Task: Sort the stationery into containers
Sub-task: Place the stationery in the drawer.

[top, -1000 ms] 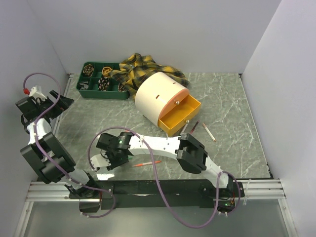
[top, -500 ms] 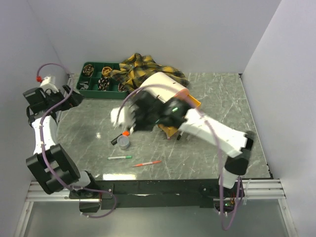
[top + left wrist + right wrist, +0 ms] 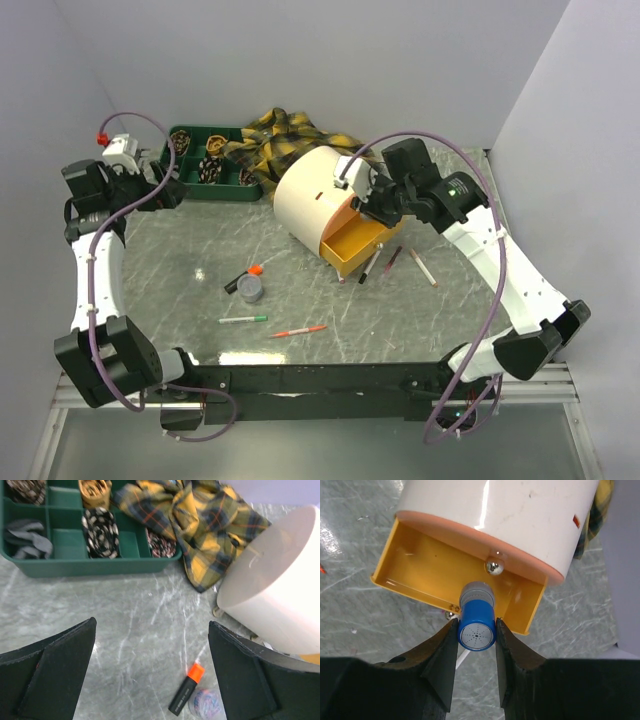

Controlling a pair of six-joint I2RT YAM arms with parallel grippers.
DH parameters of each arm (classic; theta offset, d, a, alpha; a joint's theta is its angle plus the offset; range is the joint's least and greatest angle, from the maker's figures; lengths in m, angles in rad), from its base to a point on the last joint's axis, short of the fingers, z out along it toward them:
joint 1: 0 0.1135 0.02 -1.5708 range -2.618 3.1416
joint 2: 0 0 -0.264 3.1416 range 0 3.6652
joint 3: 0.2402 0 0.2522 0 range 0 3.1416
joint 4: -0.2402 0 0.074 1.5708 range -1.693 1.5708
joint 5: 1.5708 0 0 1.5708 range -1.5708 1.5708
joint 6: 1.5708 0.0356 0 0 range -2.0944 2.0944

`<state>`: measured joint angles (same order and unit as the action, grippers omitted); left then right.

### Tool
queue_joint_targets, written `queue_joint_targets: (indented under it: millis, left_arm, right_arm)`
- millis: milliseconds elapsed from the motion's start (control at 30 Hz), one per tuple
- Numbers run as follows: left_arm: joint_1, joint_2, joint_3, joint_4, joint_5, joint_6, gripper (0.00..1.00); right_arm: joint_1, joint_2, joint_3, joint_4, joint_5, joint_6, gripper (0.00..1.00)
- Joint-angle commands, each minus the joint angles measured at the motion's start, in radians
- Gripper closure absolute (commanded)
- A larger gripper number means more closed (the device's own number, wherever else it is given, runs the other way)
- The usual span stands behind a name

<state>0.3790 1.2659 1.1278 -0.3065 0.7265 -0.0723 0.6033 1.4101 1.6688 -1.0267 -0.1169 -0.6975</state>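
I need to carry the blue cylinder (image 3: 477,622) outward past the knob first with my right gripper to get to the orange tray's empty far end (image 3: 519,598). Then I need to bring the cylinder down and release it.
My right gripper (image 3: 476,632) is shut on a short blue cylinder (image 3: 477,622) with a grey far end. It hangs over the near rim of the orange tray (image 3: 430,565), which is pulled out of the cream drum (image 3: 312,190). My left gripper (image 3: 151,622) stands wide open above bare table, just in front of the dark green tray (image 3: 90,566). Ahead of it lie a black highlighter (image 3: 186,696) with an orange cap and a small round roll (image 3: 205,704). A green pen (image 3: 243,319) and a red pen (image 3: 298,330) lie near the front edge. Three pens (image 3: 393,257) lie beside the orange tray.
The yellow-and-black plaid cloth (image 3: 290,140) is bunched between the green tray (image 3: 205,160) and the drum. Rolled items fill several of the green tray's compartments. A metal knob (image 3: 494,566) sticks out of the drum face above the orange tray. White walls close in three sides.
My right arm has swung from low over the front left of the table up and right to the orange tray. My left gripper has moved up towards the green tray.
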Motion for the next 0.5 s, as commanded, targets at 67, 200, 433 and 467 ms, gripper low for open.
queue_joint_targets:
  millis: [67, 200, 433, 467]
  left_arm:
    - [-0.008, 0.055, 0.116, 0.009, -0.03, -0.017, 0.01]
    - [-0.028, 0.076, 0.125, 0.018, -0.033, -0.041, 0.0]
    - [-0.046, 0.069, 0.09, 0.033, -0.055, -0.041, 0.01]
    - [-0.046, 0.07, 0.086, 0.033, -0.055, -0.04, 0.0]
  right_arm:
    - [-0.077, 0.004, -0.05, 0.034, -0.05, -0.02, 0.99]
    - [-0.125, 0.085, -0.011, 0.022, -0.055, -0.02, 0.98]
    - [-0.212, 0.292, 0.17, -0.062, -0.055, -0.043, 0.98]
    - [-0.217, 0.305, 0.175, -0.07, -0.056, -0.051, 0.98]
